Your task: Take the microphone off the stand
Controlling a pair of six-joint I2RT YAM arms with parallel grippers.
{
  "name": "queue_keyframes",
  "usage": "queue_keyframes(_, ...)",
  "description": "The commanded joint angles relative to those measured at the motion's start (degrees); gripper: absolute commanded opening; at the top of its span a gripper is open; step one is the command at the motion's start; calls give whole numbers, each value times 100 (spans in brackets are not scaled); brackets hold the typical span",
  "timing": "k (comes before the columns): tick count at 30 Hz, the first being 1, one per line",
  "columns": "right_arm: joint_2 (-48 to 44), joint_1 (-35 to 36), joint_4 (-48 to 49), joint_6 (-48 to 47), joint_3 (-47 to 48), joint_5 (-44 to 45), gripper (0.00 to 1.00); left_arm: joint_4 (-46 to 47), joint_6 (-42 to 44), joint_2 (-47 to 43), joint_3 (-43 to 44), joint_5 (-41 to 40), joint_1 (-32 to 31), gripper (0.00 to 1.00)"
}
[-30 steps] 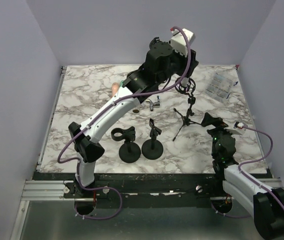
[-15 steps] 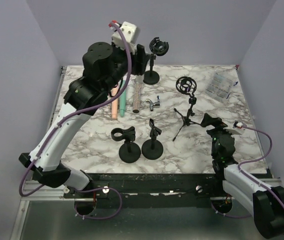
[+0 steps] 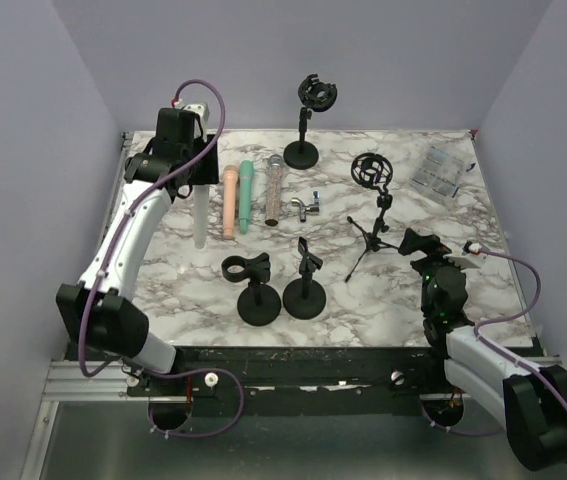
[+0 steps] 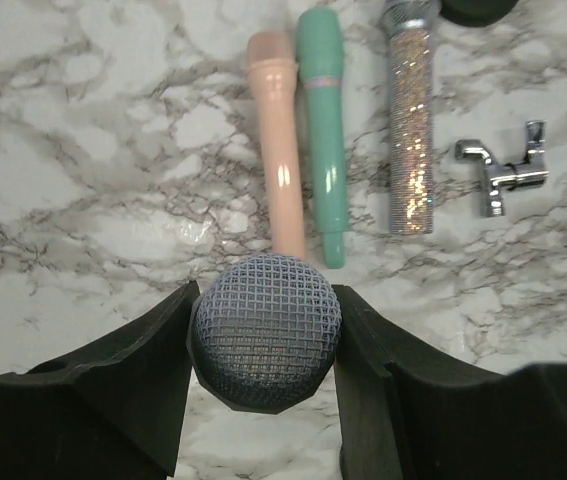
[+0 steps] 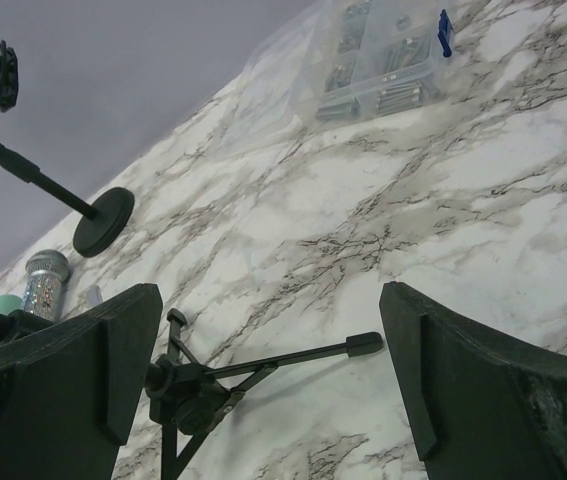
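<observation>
The bare marble beside the pink microphone's handle is below my left gripper, so next I will lower my left gripper toward that spot and release the grey-white microphone there.
My left gripper is at the table's back left, shut on the mesh head of a grey-white microphone that hangs down, handle end near the marble, left of the pink microphone. In the left wrist view the mesh head fills the gap between my fingers. The tripod stand holds an empty shock mount. My right gripper is open and empty, just right of the tripod. Its leg lies between the fingers in the right wrist view.
Green and glitter microphones lie beside the pink one. A chrome fitting lies nearby. An empty shock-mount stand is at the back, two clip stands at the front, and a clear plastic parts box at the back right.
My left arm has swung from the tripod's shock mount across to the back left and come down, carrying the microphone. The right arm has not moved.
</observation>
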Motion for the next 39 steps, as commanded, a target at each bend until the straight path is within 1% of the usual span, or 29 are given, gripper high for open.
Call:
queue_keyframes(1,41,8,33,102,136,-13,100,-543,-179,904,79,601,522,0)
queue_keyframes(4,54,7,24,112,147,-8,100,-472,-155,1460,169,605,632,0)
queue_keyframes(7,83,8,24,116,164,-6,100,-528,-262,2030,490,844,746,0)
queue_keyframes(12,127,8,41,143,165,-6,100,-470,-359,2697,976,1021,767,0)
queue_keyframes(16,182,8,68,168,165,-18,100,-772,-324,3366,1591,924,780,0)
queue_keyframes(20,209,7,84,186,165,-21,100,-1005,-292,3830,2127,906,784,0)
queue_keyframes(24,263,8,112,193,172,-7,100,-1127,-284,4129,2497,816,786,9)
queue_keyframes(27,340,8,137,201,190,-18,100,-1144,-321,4271,2635,927,787,13)
queue_keyframes(33,479,8,138,215,252,-36,100,-992,-460,4363,2512,1250,824,18)
queue_keyframes(39,757,8,207,213,325,-140,100,-898,-438,4439,2354,1379,819,28)
